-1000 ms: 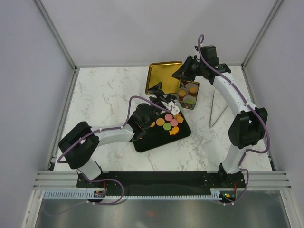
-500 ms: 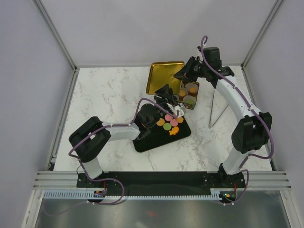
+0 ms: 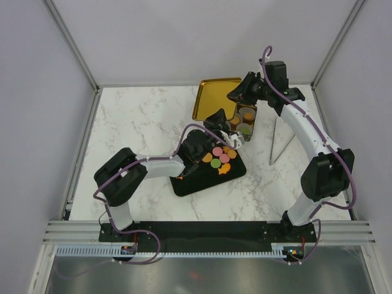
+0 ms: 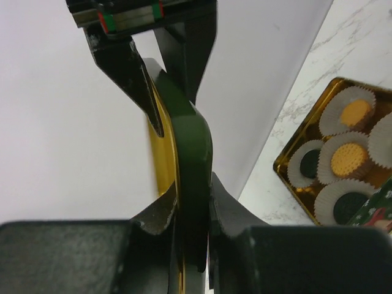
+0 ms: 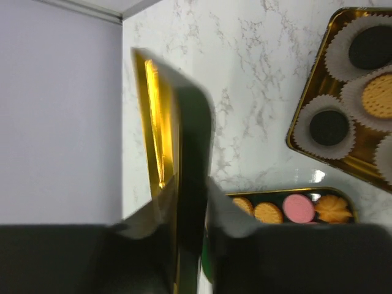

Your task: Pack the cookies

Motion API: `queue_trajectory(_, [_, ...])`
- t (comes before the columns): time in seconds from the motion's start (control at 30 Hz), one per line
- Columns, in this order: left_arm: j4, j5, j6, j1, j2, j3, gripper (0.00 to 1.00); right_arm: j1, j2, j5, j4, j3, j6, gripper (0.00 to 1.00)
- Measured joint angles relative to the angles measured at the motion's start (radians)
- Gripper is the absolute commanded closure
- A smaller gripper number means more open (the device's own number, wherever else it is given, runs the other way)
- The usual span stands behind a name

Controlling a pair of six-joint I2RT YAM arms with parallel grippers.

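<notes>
I should next swing my left gripper outward, turning the lid green side up, lower its rim onto the open tin (image 3: pixel 244 122) (image 4: pixel 346 150) below with its uncovered cookies, and release.
A gold lid (image 3: pixel 214 98), green on its outside, hangs tilted above the table between my two grippers. My left gripper (image 3: pixel 218 120) is shut on its near rim (image 4: pixel 191 184). My right gripper (image 3: pixel 240 93) straddles the right rim (image 5: pixel 191 159), a finger on each side; the blur hides whether it still presses. Orange, pink and green cookies (image 3: pixel 219 159) lie on the black tray (image 3: pixel 193 182), and they show again low in the right wrist view (image 5: pixel 298 207). More cookies (image 4: pixel 346 160) sit in white paper cups inside the gold tin (image 3: pixel 244 122).
The open tin (image 5: pixel 300 141) stands just right of the lid and behind the tray. Thin metal tongs (image 3: pixel 278 144) lie at the right. Grey walls close in the marble table (image 3: pixel 141 122) on three sides.
My left gripper has closed onto the lid's near rim. Lid and both grippers have drifted a little to the right, toward the tin.
</notes>
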Motion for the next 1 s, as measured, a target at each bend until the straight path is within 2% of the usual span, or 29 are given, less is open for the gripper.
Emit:
queue_trajectory(0.07, [-0.045, 0.010, -0.045, 0.000, -0.002, 0.027, 0.98, 0.000, 0.000, 0.008, -0.012, 0.001, -0.034, 0.47])
queue_trajectory(0.1, [-0.079, 0.011, -0.073, 0.003, -0.006, 0.046, 0.98, -0.001, 0.000, 0.013, -0.024, 0.003, -0.052, 0.34])
queue_trajectory(0.2, [-0.193, 0.029, -0.166, 0.019, -0.044, 0.098, 0.98, 0.000, 0.001, 0.062, -0.066, 0.041, -0.108, 0.19])
queue_trajectory(0.3, [-0.314, 0.059, -0.265, 0.030, -0.082, 0.163, 0.98, 0.000, 0.000, 0.141, -0.096, 0.119, -0.158, 0.11])
queue_trajectory(0.47, [-0.497, 0.148, -0.438, 0.066, -0.110, 0.285, 0.98, -0.004, -0.032, 0.299, -0.101, 0.191, -0.209, 0.05])
queue_trajectory(0.67, [-0.754, 0.338, -0.708, 0.148, -0.106, 0.468, 0.98, -0.020, -0.089, 0.466, -0.094, 0.187, -0.231, 0.03])
queue_trajectory(0.8, [-0.893, 0.505, -0.909, 0.231, -0.075, 0.639, 0.98, -0.042, -0.093, 0.518, -0.077, 0.154, -0.235, 0.02])
queue_trajectory(1.0, [-0.970, 0.800, -1.249, 0.353, 0.071, 0.887, 0.98, -0.072, -0.071, 0.526, -0.058, 0.128, -0.240, 0.02])
